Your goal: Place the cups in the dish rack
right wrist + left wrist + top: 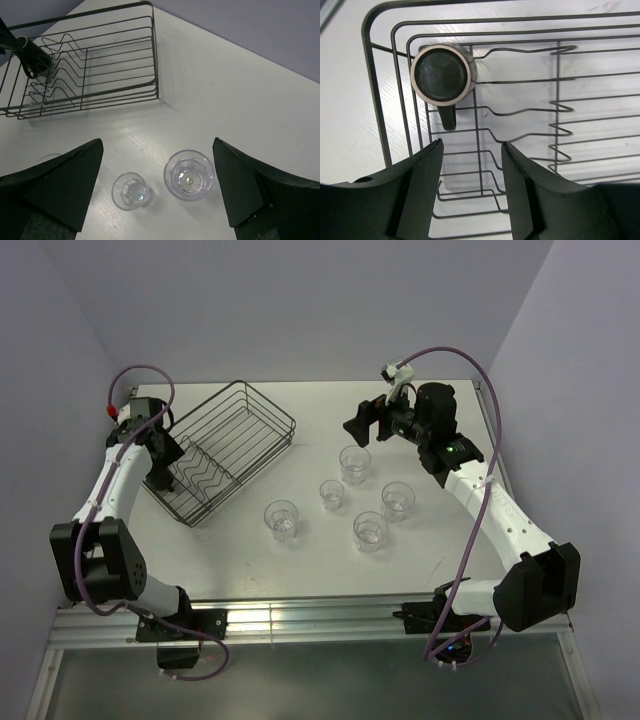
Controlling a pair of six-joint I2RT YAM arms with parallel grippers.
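Observation:
The smaller cup is below my right gripper and to its left in the top view, so I will next move that gripper down and back onto the smaller cup's rim [340, 486] [146, 186].
A dark brown mug [444, 75] sits in a corner of the black wire dish rack [560, 105], its handle pointing toward my left gripper [472, 150]. That gripper is open, a little short of the mug, with only rack wires between its fingers. In the top view it [165, 475] hovers over the near left end of the rack [262, 405]. Several clear ribbed cups stand on the table, among them a bigger one [189, 175] and a smaller one [131, 191]. My right gripper [157, 145] hangs open above these two, holding nothing.
In the top view the glasses cluster right of the rack: one at the back [355, 462], one in the middle [332, 493], one nearest the rack [282, 519]. The white table [300, 575] ends at a metal rail in front. Purple walls close in the back and sides.

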